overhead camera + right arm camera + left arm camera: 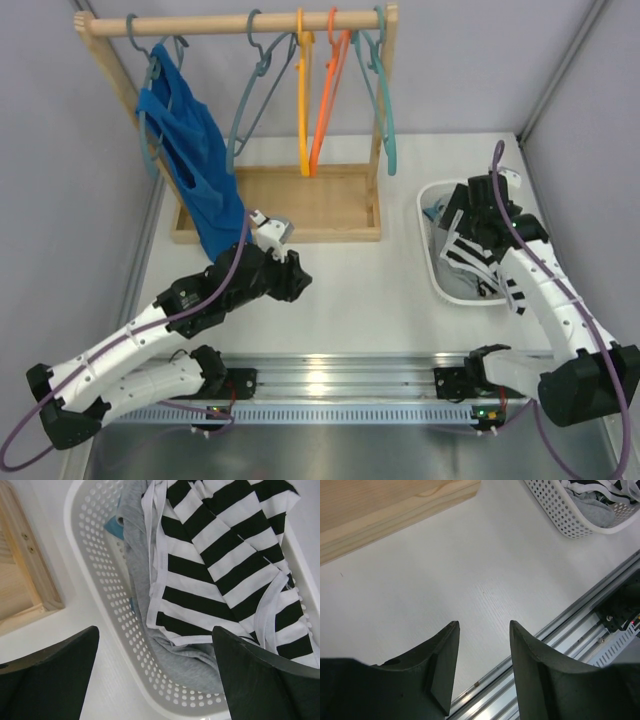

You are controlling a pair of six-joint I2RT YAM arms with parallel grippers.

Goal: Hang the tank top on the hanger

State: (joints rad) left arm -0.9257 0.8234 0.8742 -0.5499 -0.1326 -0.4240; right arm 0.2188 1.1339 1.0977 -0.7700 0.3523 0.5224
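Note:
My right gripper is to go down into the basket next and shift away from the wooden rack onto the tank top's white edge (498, 275) (267, 612), where the trim lies folded on top.
The black-and-white striped tank top (220, 555) lies crumpled in a white perforated basket (100, 580) on top of a grey garment (200, 665). In the top view the top (462, 255) is partly hidden under my right arm. My right gripper (155, 630) is open and empty, hovering well above the basket (465, 225). The slate blue-grey hanger (250, 100) hangs bare on the wooden rack rail. My left gripper (300, 275) is open and empty over the bare table (483, 625), well left of the basket.
The wooden rack (240, 22) also holds a plain blue top (195, 160) on a teal hanger, a yellow hanger (303, 100), an orange hanger (325, 100) and teal hangers (383, 110). Its wooden base tray (300, 200) sits behind my left gripper. A metal rail (340, 380) runs along the near edge.

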